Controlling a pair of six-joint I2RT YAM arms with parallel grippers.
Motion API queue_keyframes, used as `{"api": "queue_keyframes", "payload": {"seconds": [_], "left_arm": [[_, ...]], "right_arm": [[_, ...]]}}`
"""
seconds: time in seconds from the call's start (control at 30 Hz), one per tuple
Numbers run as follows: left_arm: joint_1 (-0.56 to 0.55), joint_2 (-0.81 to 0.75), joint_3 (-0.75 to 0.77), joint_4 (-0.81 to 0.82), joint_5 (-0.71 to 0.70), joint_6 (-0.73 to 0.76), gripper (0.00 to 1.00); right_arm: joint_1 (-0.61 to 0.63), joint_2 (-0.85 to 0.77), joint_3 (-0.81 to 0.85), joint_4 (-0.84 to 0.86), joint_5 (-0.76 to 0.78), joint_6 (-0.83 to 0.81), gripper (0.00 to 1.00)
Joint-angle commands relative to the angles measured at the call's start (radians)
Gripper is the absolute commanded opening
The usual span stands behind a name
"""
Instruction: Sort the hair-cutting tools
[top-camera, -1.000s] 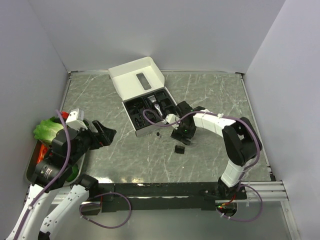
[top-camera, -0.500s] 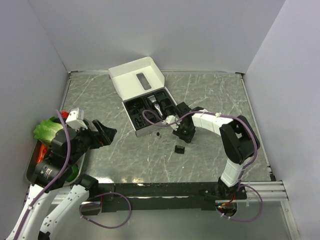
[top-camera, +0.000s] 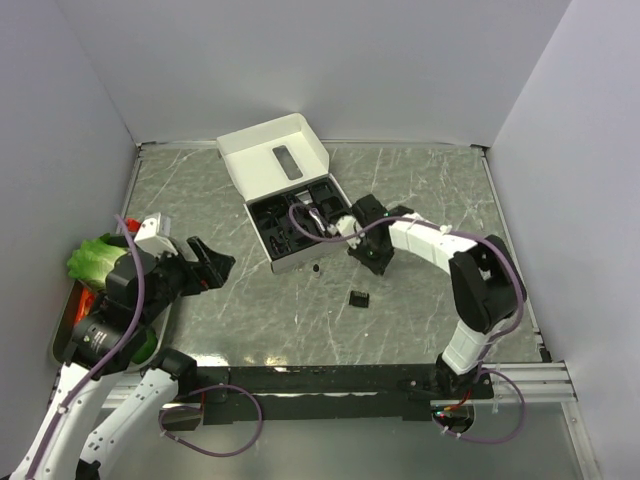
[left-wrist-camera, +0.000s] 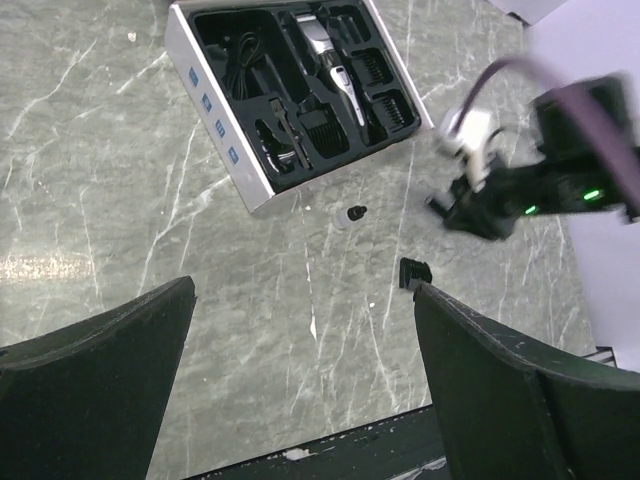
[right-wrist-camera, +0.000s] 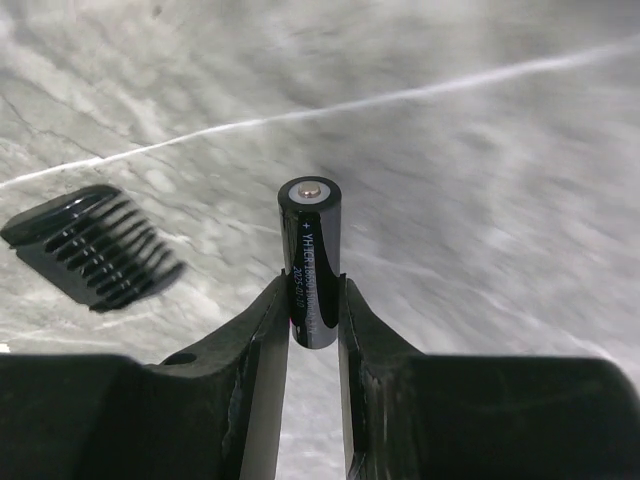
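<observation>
I will next lift the battery outward over the insert with my right gripper, then lower it between cord and clipper (top-camera: 312, 212).
In the right wrist view my right gripper (right-wrist-camera: 312, 300) is shut on a small black cylindrical battery (right-wrist-camera: 310, 255), held upright above the marble table. A black comb attachment (right-wrist-camera: 95, 245) lies left of it; from above that comb attachment (top-camera: 358, 298) lies just in front of the right gripper (top-camera: 375, 260). The black-and-silver clipper (top-camera: 312, 212) rests in the open box's black insert (top-camera: 290, 235), with more comb attachments (left-wrist-camera: 385, 105) and a cord (left-wrist-camera: 240, 65) in other pockets. My left gripper (left-wrist-camera: 302, 292) hovers open and empty, well left of the box.
A small dark cap (top-camera: 317, 268) lies in front of the box. The box's white lid (top-camera: 275, 160) stands open behind it. A green object (top-camera: 95, 258) sits in a tray (top-camera: 66, 322) at the far left. White walls surround the table.
My right gripper has shut on the battery and moved slightly up toward the box. The comb attachment on the table and the left arm have stayed put.
</observation>
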Motion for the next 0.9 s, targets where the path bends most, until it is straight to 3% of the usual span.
{"api": "queue_keyframes", "payload": {"seconds": [0.0,0.27,0.57,0.87], "left_arm": [[-0.002,0.021,0.027,0.02,-0.013,-0.012,0.97],[-0.002,0.052,0.039,0.038,-0.047,-0.047,0.97],[-0.002,0.078,0.045,0.031,-0.11,-0.087,0.97],[-0.002,0.085,0.054,0.009,-0.113,-0.11,0.97]], "right_arm": [[-0.007,-0.097,0.185,-0.041,0.042,0.059,0.08],[0.065,0.008,0.503,-0.042,0.035,0.168,0.15],[0.121,0.307,0.891,-0.065,0.033,0.347,0.19],[0.123,0.488,1.05,-0.035,-0.011,0.484,0.21]]}}
